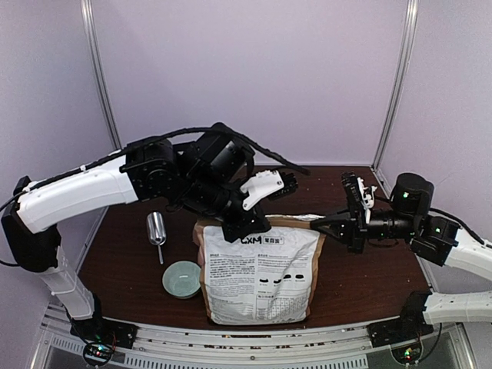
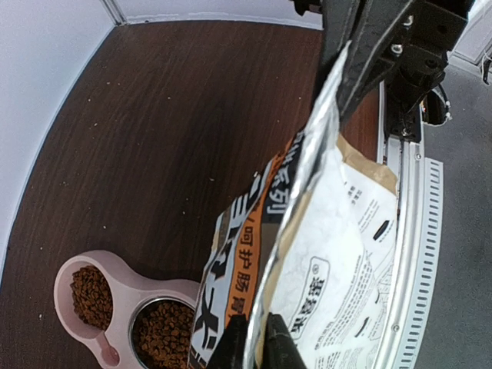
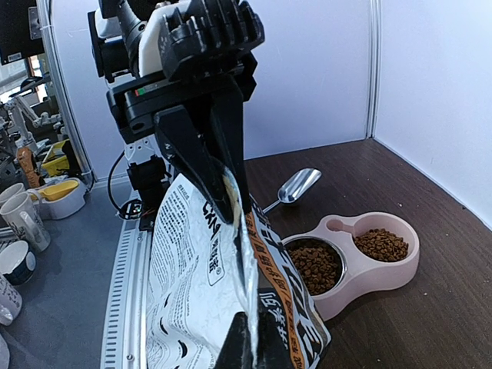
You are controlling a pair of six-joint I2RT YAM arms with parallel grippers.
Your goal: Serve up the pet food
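Note:
My left gripper slides along the bag's pinched edge and releases there next, since the bag's scoop-side top corner (image 1: 203, 224) lies to its left in the top view.
The pet food, reddish-brown kibble, lies in both cups of the pink double bowl (image 3: 384, 273): the steel-lined cup (image 3: 315, 265) and the smaller cup (image 3: 380, 244). It also shows in the left wrist view (image 2: 163, 334). The bowl is hidden behind the bag in the top view. The brown-and-white CXM bag (image 1: 261, 273) stands upright at the table's front. My left gripper (image 1: 244, 223) is shut on the left part of the bag's top edge (image 2: 257, 342). My right gripper (image 1: 323, 224) is shut on the right end of the same edge (image 3: 250, 346). The edge is pinched flat between them.
A metal scoop (image 1: 156, 228) lies on the table left of the bag, and shows in the right wrist view (image 3: 298, 185). A pale green bowl (image 1: 181, 278) sits at the bag's front left. Cups and clutter (image 3: 23, 223) stand off the table beyond its metal rail (image 3: 131, 269).

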